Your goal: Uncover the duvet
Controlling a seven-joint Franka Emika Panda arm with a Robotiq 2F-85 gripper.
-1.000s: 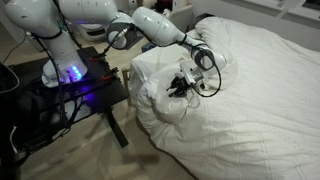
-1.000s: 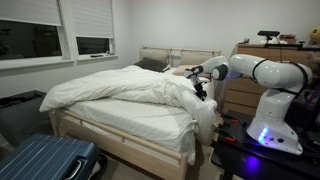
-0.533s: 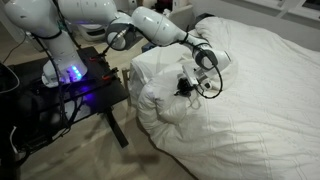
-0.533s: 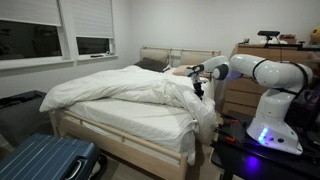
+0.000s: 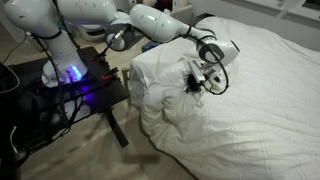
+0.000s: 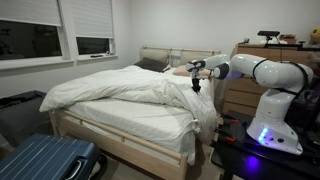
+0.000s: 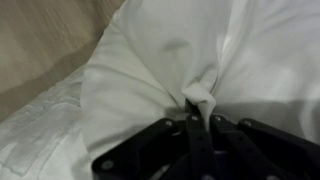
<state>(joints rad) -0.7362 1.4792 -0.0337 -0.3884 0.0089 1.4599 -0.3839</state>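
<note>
The gripper moves up and outward over the duvet's flatter part beyond next and releases the pinched fold, since the fold still sits near the bed's side.
The duvet [image 5: 265,90] is a big puffy white quilted cover over the bed, seen in both exterior views [image 6: 120,90]. Its corner is bunched and folded up at the bed's side [image 5: 160,85]. My gripper [image 5: 197,80] is shut on a pinched fold of the duvet there; it also shows in an exterior view [image 6: 196,84]. In the wrist view the black fingers [image 7: 198,118] are closed on a narrow ridge of white duvet fabric [image 7: 200,70], which rises from between them.
A black stand with a blue-lit robot base [image 5: 72,72] sits beside the bed. A wooden headboard [image 6: 180,56] and dresser [image 6: 245,70] are behind. A blue suitcase [image 6: 40,160] lies on the floor at the bed's foot. Windows [image 6: 60,30] line the wall.
My gripper has moved up and toward the middle of the bed with the duvet fold in it, pulling the bunched corner further over.
</note>
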